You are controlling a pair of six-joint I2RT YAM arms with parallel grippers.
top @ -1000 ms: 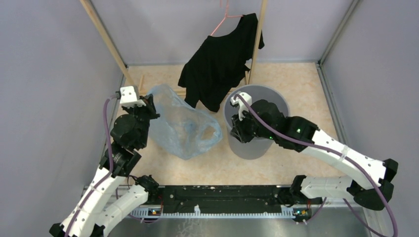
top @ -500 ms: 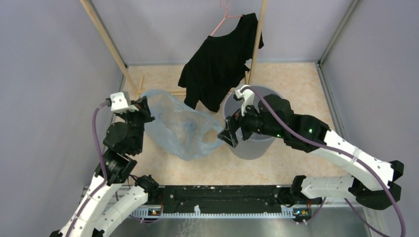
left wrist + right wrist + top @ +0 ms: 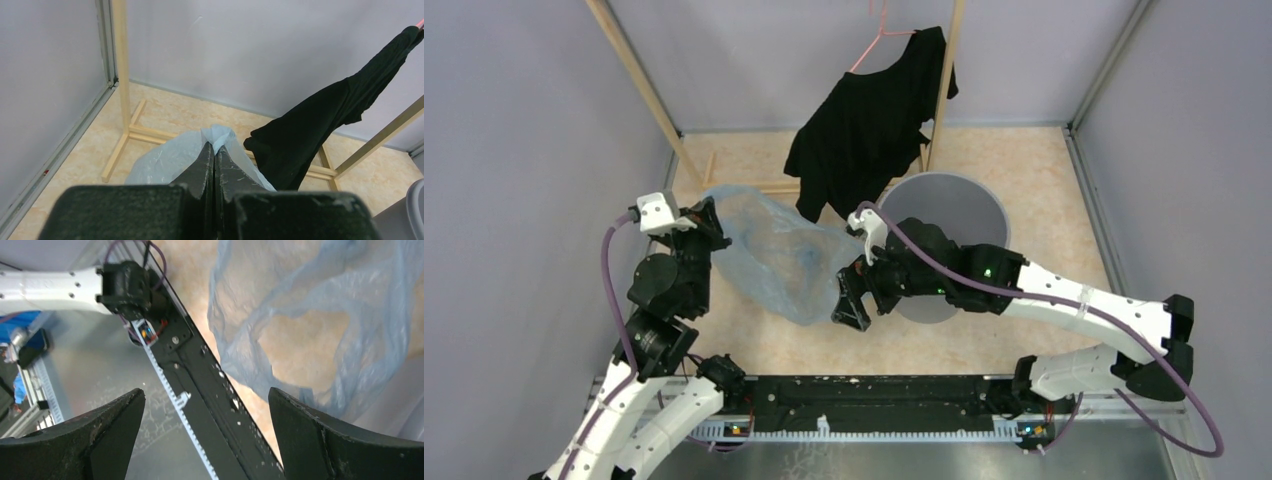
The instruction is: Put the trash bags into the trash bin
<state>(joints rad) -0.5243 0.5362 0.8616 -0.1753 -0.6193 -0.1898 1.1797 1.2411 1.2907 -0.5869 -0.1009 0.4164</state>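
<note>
I will swing my right gripper outward, turn its fingers toward the trash bag and close there, because the trash bag's edge by the bin hangs outside its open fingers.
The trash bag [image 3: 774, 255], thin wrinkled pale blue film, hangs spread between the two arms, its lower part near the floor. My left gripper [image 3: 704, 222] is shut on its upper left edge; in the left wrist view the film [image 3: 165, 160] bunches out past the closed fingertips [image 3: 215, 147]. The round grey trash bin [image 3: 954, 195] stands upright to the right of the bag, with my right arm crossing its front. My right gripper [image 3: 849, 300] hangs open just left of the bin, by the bag's lower right edge. In the right wrist view nothing lies between its wide-apart jaws [image 3: 206, 392], and the bag [image 3: 240, 355] is above them.
A black shirt [image 3: 864, 140] on a pink hanger droops from a wooden rack [image 3: 639, 85], just behind the bag and bin. Grey walls close in on three sides. The black rail [image 3: 874, 400] with the arm bases runs along the near edge.
My right gripper has opened wide and swung from over the bin to the left and nearer, beside the bag's lower edge. My left gripper has drifted slightly left, still holding the bag.
</note>
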